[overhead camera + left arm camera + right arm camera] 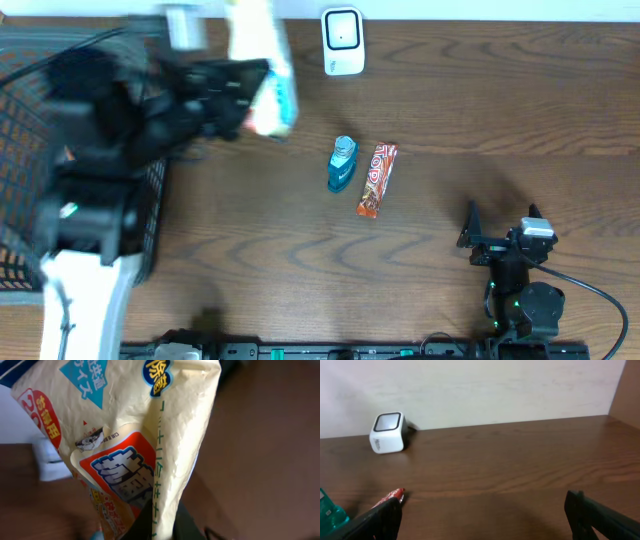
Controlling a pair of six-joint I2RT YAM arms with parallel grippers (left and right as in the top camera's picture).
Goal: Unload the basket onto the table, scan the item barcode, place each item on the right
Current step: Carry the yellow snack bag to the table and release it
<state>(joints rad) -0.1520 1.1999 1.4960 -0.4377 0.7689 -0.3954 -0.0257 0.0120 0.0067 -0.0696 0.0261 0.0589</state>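
Note:
To get down beside the red snack bar, where the table is empty, my left gripper will first swing to the right in the overhead view, past the blue bottle.
My left gripper (248, 97) is shut on a cream refill pouch (265, 70) printed with Japanese text, holding it up above the back left of the table. It is motion-blurred in the overhead view. In the left wrist view the pouch (130, 435) fills the frame and its folded side seam is pinched between the dark jaws of my left gripper (165, 527). No barcode shows. The white scanner (342, 41) stands at the table's back edge, right of the pouch, and also appears as the scanner (387, 433). My right gripper (500, 232) rests open and empty at the front right.
A small blue bottle (342, 165) and a red snack bar (378, 180) lie side by side mid-table. A grey plastic basket (15, 150) stands at the left edge under the left arm. A white wall runs behind the table.

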